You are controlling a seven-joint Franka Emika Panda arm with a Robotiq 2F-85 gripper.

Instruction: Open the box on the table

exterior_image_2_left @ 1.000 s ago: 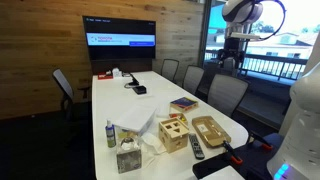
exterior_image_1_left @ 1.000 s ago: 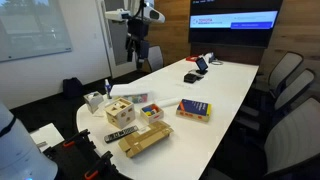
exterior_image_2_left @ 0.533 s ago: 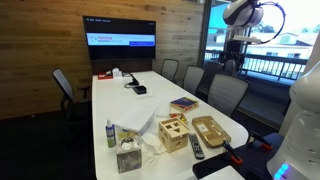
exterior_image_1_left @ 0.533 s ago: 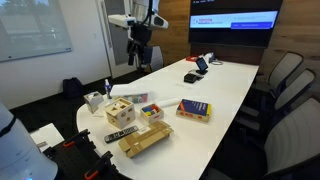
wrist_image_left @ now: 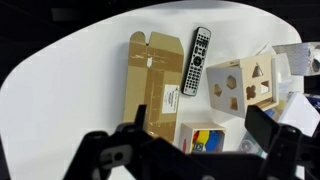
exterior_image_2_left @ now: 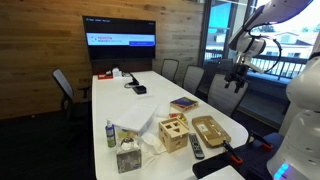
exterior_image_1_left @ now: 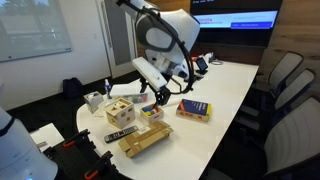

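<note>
My open gripper needs to go down a long way and move over to the long edge of the box's lid, on the side away from the remote.
The tan cardboard box [wrist_image_left: 152, 80] lies flat near the rounded end of the white table [wrist_image_left: 80, 70], a white label on its top face and short flaps sticking out at one end. It shows in both exterior views [exterior_image_1_left: 145, 141] [exterior_image_2_left: 210, 130]. My gripper [wrist_image_left: 200, 122] is open and empty. It hangs well above the table, apart from the box, off to one side of a small crate of coloured blocks [wrist_image_left: 205, 137]. It also shows in both exterior views [exterior_image_1_left: 160, 97] [exterior_image_2_left: 237, 79].
A black remote [wrist_image_left: 197, 60] lies beside the box. A wooden cube with shape holes [wrist_image_left: 240, 85] stands near it. A blue-and-yellow book-like box [exterior_image_1_left: 193, 109], a tissue box [exterior_image_2_left: 127, 157] and a bottle [exterior_image_2_left: 110, 133] are on the table. Office chairs [exterior_image_1_left: 285, 85] line its side.
The arm has come down from higher up to a spot above the table's near end. The box and other objects have not moved.
</note>
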